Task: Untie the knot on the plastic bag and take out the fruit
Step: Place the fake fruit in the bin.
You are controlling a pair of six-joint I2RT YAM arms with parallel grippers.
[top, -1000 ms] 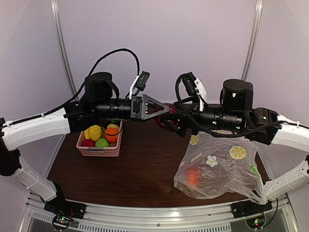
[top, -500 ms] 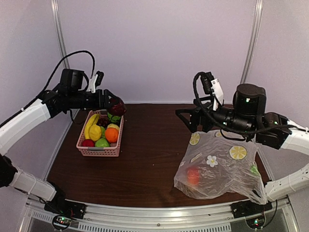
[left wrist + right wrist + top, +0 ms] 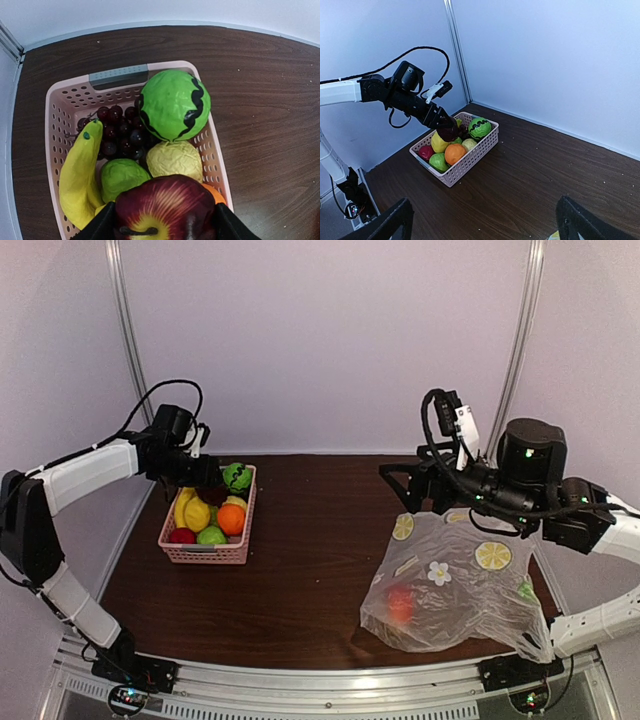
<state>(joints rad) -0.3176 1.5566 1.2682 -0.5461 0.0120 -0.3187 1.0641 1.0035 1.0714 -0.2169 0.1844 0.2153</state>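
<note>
I should next lower my left gripper slightly and release the dark red apple (image 3: 167, 200) onto the light green fruit below it, beside the banana.
My left gripper (image 3: 212, 483) is shut on a dark red apple (image 3: 167, 200) and holds it low over the pink basket (image 3: 206, 554), above the fruit lying in it. It also shows in the right wrist view (image 3: 446, 129). The basket holds a green ball with dark patches (image 3: 172, 104), a banana (image 3: 77, 175) and an orange (image 3: 231, 519). The clear plastic bag (image 3: 470, 592) lies at the right front with a red-orange fruit (image 3: 400, 603) inside. My right gripper (image 3: 405, 490) is open and empty above the bag's top edge. The knot is hidden.
The basket also holds dark grapes (image 3: 117, 132), two light green fruits (image 3: 122, 177) and a small red fruit (image 3: 182, 536). Bare brown tabletop (image 3: 300, 570) lies between basket and bag. Walls close in behind and on both sides.
My left gripper carried the red apple from the middle, beside the right gripper, leftward and down to just over the basket. My right gripper drew back to the right.
</note>
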